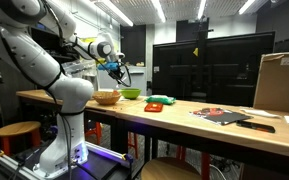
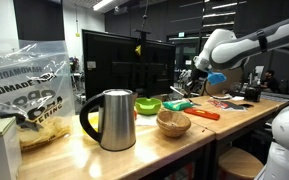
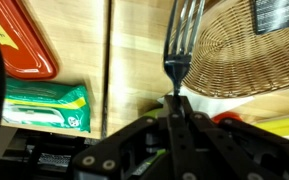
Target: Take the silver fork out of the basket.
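Observation:
I will next move my gripper to the left in the wrist view, then down over the dark seam to let go of the fork, because bare wood is open beside the basket.
In the wrist view my gripper (image 3: 174,100) is shut on the handle of the silver fork (image 3: 182,35), whose tines point away from the camera. The tan woven basket (image 3: 246,50) lies below and to one side of the fork, which is lifted clear of it. In both exterior views the gripper (image 1: 113,68) (image 2: 190,78) hangs well above the table, above and a little beside the basket (image 1: 107,97) (image 2: 173,123). The fork can be made out as a thin silver line at the gripper in the second of those views.
A bright green bowl (image 1: 130,93) (image 2: 148,105) stands next to the basket. A flat red tray and a green pack lie nearby. A metal kettle (image 2: 109,118) and a plastic bag (image 2: 29,95) stand at one table end, and a cardboard box (image 1: 280,82) at the other.

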